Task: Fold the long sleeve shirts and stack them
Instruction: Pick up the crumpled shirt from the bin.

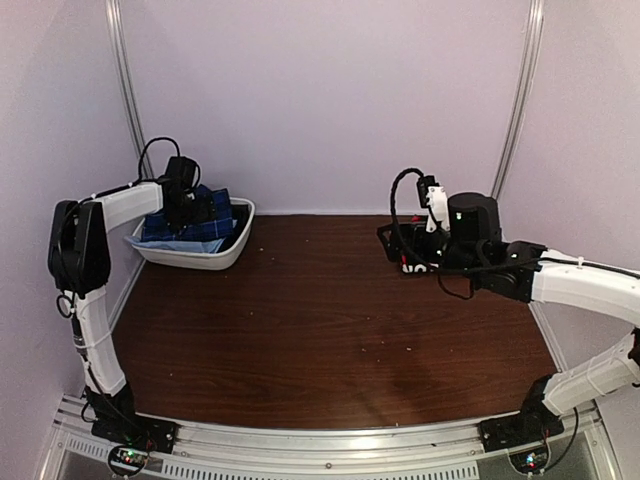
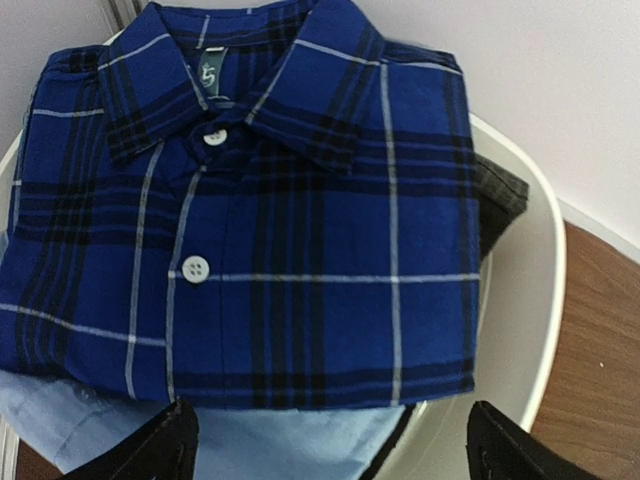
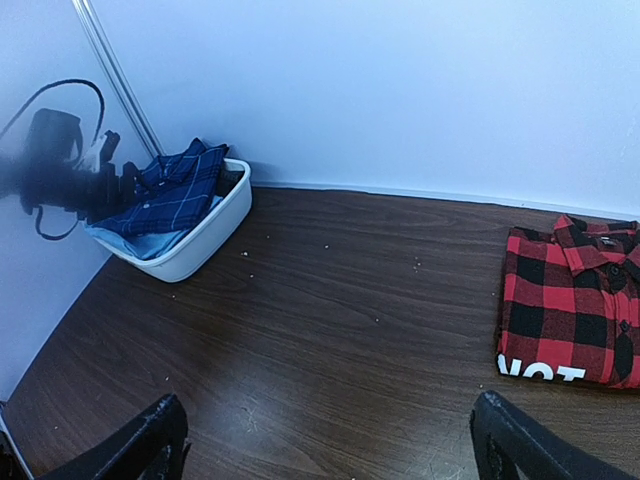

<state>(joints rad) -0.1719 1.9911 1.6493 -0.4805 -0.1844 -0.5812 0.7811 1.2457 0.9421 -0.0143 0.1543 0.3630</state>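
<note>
My left gripper's open fingers hover short of the blue shirt's button strip [image 2: 198, 236] by the collar. I will lower them onto it, to the left in the wrist view.
The dark blue plaid shirt [image 2: 300, 230] lies folded and buttoned, collar up, on top of the pile in a white basin [image 2: 525, 290] at the table's far left [image 1: 215, 258]. My left gripper [image 2: 335, 455] is open and empty just above the shirt's near edge; in the top view it [image 1: 195, 205] hovers over the basin. The red-and-black check shirt [image 3: 570, 310] lies folded flat on the table at the back right. My right gripper [image 3: 335, 445] is open and empty above bare table, beside that shirt; in the top view it [image 1: 410, 245] hides most of it.
Under the blue shirt lie a plain light blue cloth [image 2: 290, 445] and a plain black garment [image 2: 500, 195]. The basin also shows in the right wrist view [image 3: 205, 235]. Purple walls with metal posts close the back and sides. The brown table [image 1: 330, 330] has small crumbs.
</note>
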